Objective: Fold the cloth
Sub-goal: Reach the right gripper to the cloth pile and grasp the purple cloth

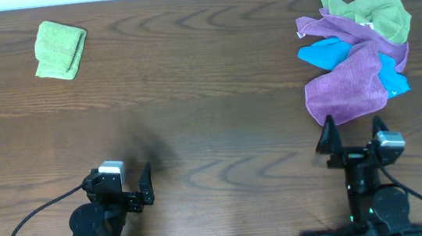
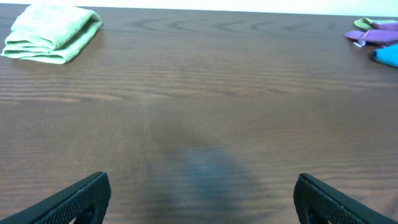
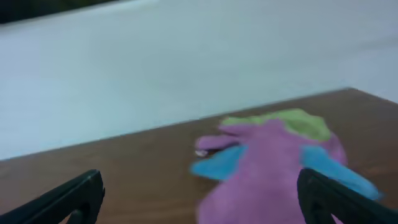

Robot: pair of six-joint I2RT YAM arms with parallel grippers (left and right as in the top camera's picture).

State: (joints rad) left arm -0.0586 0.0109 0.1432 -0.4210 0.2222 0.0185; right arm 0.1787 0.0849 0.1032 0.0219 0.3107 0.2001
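Observation:
The front purple cloth is on top of the blue one. My right gripper will move outward to it next and then down onto its far part (image 1: 362, 57) (image 3: 274, 144).
A folded green cloth (image 1: 60, 49) lies at the far left of the table; it also shows in the left wrist view (image 2: 51, 33). A crumpled pile of cloths lies at the far right: a purple cloth (image 1: 348, 80) in front, a blue cloth (image 1: 328, 51) and a green cloth (image 1: 377, 14) behind. The pile shows blurred in the right wrist view (image 3: 273, 168). My left gripper (image 1: 127, 182) is open and empty near the front edge, over bare wood (image 2: 199, 199). My right gripper (image 1: 352, 133) is open and empty, just in front of the purple cloth (image 3: 199, 199).
The brown wooden table (image 1: 193, 96) fills the view. A pale wall shows beyond the table's far edge in the right wrist view (image 3: 186, 74). Black cables run from both grippers to the front edge.

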